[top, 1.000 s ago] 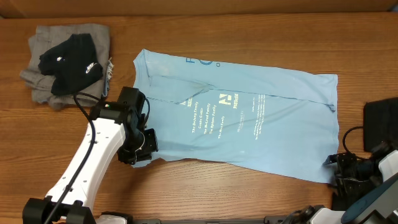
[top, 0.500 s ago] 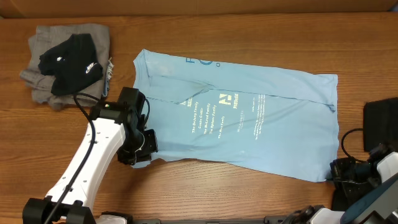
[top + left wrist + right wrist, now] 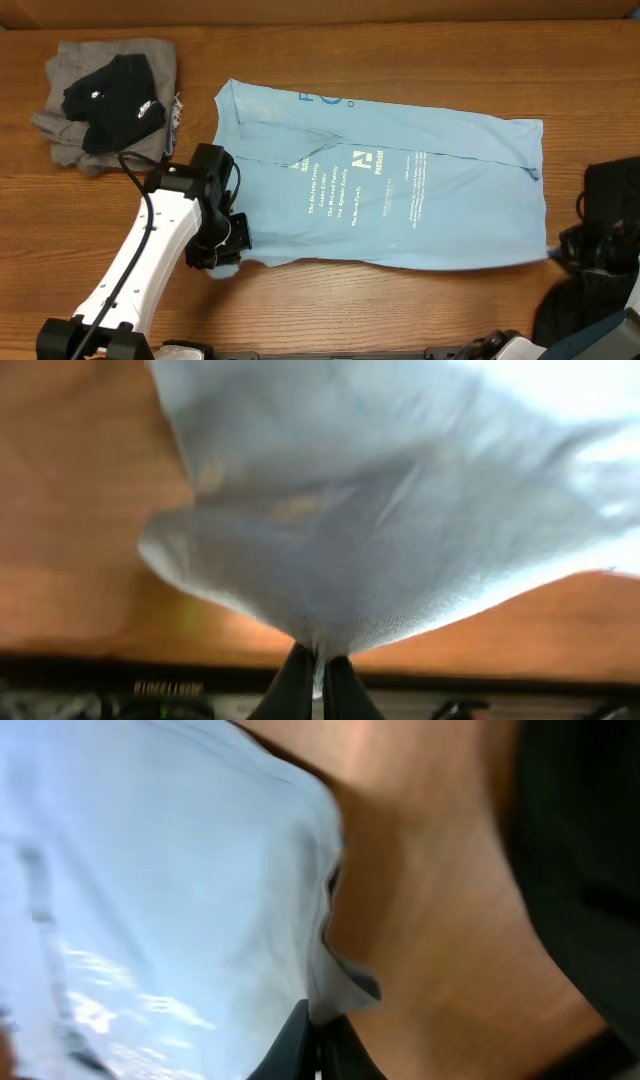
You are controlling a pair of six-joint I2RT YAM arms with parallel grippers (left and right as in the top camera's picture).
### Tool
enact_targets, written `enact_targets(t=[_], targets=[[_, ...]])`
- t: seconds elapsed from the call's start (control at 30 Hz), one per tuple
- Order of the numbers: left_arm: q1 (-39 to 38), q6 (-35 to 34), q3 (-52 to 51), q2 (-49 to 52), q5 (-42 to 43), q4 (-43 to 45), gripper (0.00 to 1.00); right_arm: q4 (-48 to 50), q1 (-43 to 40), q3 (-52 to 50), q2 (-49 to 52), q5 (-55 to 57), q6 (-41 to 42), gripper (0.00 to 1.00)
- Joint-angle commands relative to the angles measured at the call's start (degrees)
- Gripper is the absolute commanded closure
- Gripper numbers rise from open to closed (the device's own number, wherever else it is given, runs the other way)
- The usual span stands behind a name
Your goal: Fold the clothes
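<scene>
My left gripper carries the shirt's near corner outward over the shirt to the far folded part's edge (image 3: 243, 147) next and opens, since the shirt's near part still lies unfolded.
A light blue T-shirt (image 3: 380, 190) with white print lies spread flat across the middle of the wooden table (image 3: 400, 50). My left gripper (image 3: 228, 250) is at the shirt's near left corner, shut on the fabric. In the left wrist view the cloth (image 3: 380, 510) bunches into the pinched jaws of the left gripper (image 3: 318, 668). My right gripper (image 3: 560, 252) is at the near right corner, and the right wrist view shows the right gripper (image 3: 318, 1035) shut on the shirt's hem (image 3: 340, 985).
A heap of grey and black clothes (image 3: 110, 95) sits at the far left corner. A black object (image 3: 612, 190) stands at the right edge behind my right arm. The table's front edge runs just behind both grippers.
My right gripper has shut on the shirt's near right corner and drawn it up and away from the front edge. The left gripper keeps its grip and has shifted slightly.
</scene>
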Motion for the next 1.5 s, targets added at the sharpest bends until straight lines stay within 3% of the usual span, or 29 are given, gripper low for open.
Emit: enact_targets(t=[0.0, 0.43, 0.73, 0.87, 0.9, 0.93, 0.97, 1.03, 1.2, 1.47], targets=[[0.3, 1.6, 3.7, -0.4, -1.0, 4.3, 0.96, 3.0, 1.6, 1.5, -0.4, -3.9, 1.2, 0.96], [0.4, 8.4, 5.7, -0.2, -1.7, 36.3, 0.96, 25.1, 10.4, 1.5, 5.6, -3.6, 16.8, 0.96], [0.3, 8.8, 5.7, 1.0, -3.4, 49.1, 0.96, 40.8, 12.3, 1.5, 9.5, -8.4, 21.8, 0.96], [0.3, 8.8, 5.7, 3.0, -3.4, 51.2, 0.96, 45.4, 15.0, 1.5, 10.0, -8.5, 21.8, 0.92], [0.3, 8.8, 5.7, 3.7, -3.4, 51.6, 0.91, 46.6, 15.5, 1.5, 10.0, -8.2, 21.8, 0.83], [0.3, 8.8, 5.7, 4.3, -3.4, 52.0, 0.79, 47.8, 15.8, 1.5, 10.0, -7.7, 21.8, 0.62], [0.3, 8.8, 5.7, 4.8, -3.4, 52.1, 0.67, 48.4, 16.0, 1.5, 10.0, -7.4, 21.8, 0.49], [0.4, 8.8, 5.7, 5.4, -3.4, 51.5, 0.48, 49.3, 16.0, 1.5, 10.0, -7.5, 21.8, 0.40], [0.7, 11.3, 5.7, 5.3, -3.5, 46.0, 0.37, 44.8, 15.0, 1.5, 10.0, -7.7, 18.3, 0.37], [0.3, 14.0, 5.7, 5.4, 0.6, 37.2, 0.46, 34.6, 16.8, 1.5, 10.0, -7.4, 10.2, 0.36]])
